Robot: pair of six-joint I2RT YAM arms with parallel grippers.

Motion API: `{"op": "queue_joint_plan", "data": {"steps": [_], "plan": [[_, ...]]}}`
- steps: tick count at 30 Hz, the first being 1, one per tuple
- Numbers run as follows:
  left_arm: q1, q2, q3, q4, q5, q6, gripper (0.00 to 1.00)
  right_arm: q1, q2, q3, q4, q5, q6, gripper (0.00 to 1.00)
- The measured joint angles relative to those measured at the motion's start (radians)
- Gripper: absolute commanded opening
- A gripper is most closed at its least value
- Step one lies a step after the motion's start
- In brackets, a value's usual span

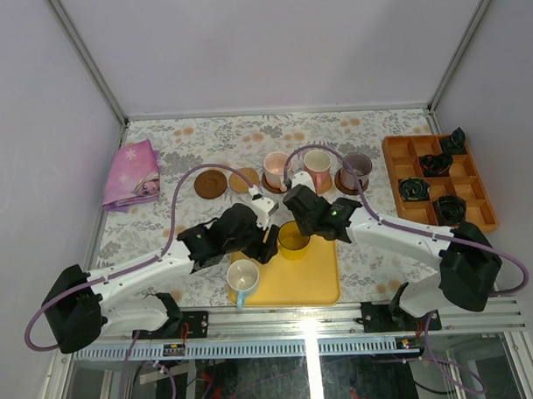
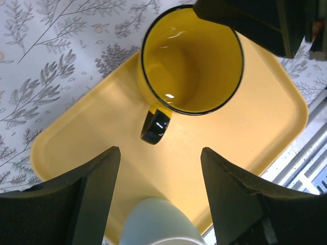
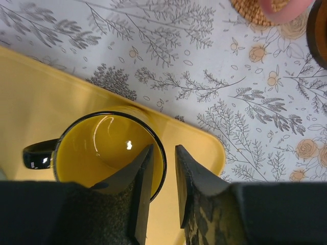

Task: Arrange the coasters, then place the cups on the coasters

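The yellow cup's black handle (image 2: 155,126) points toward my left gripper's open fingers, which will lower and move to straddle it next.
A yellow cup (image 1: 293,240) (image 2: 189,66) (image 3: 102,148) stands at the far edge of the yellow tray (image 1: 317,281). My right gripper (image 1: 298,229) (image 3: 163,147) straddles its rim, one finger inside and one outside, with a narrow gap on either side. My left gripper (image 1: 266,248) (image 2: 159,150) hangs open over the tray, above the white and light blue cup (image 1: 243,277) (image 2: 158,224). Two pink cups (image 1: 277,170) (image 1: 317,170) and a grey-purple cup (image 1: 357,170) sit on coasters at the back. A dark coaster (image 1: 211,184) and a tan coaster (image 1: 244,179) lie bare.
An orange compartment tray (image 1: 396,151) with small black ring objects stands at the back right. A pink cloth (image 1: 132,173) lies at the back left. The two arms' grippers nearly meet over the yellow tray. A metal rail (image 1: 306,319) runs along the table's near edge.
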Motion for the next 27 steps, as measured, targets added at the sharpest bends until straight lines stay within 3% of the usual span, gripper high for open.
{"op": "queue_joint_plan", "data": {"steps": [6,13,27], "plan": [[-0.009,0.008,-0.013,0.054,0.039,0.049,0.64,0.000,-0.137,-0.002,0.005,0.000,0.005,0.40],[-0.013,0.100,-0.024,0.106,0.031,0.111,0.62,0.000,-0.272,-0.023,0.030,0.001,0.012,0.41],[-0.013,0.223,-0.019,0.134,0.014,0.188,0.57,0.000,-0.285,-0.051,0.030,0.002,0.027,0.41]]}}
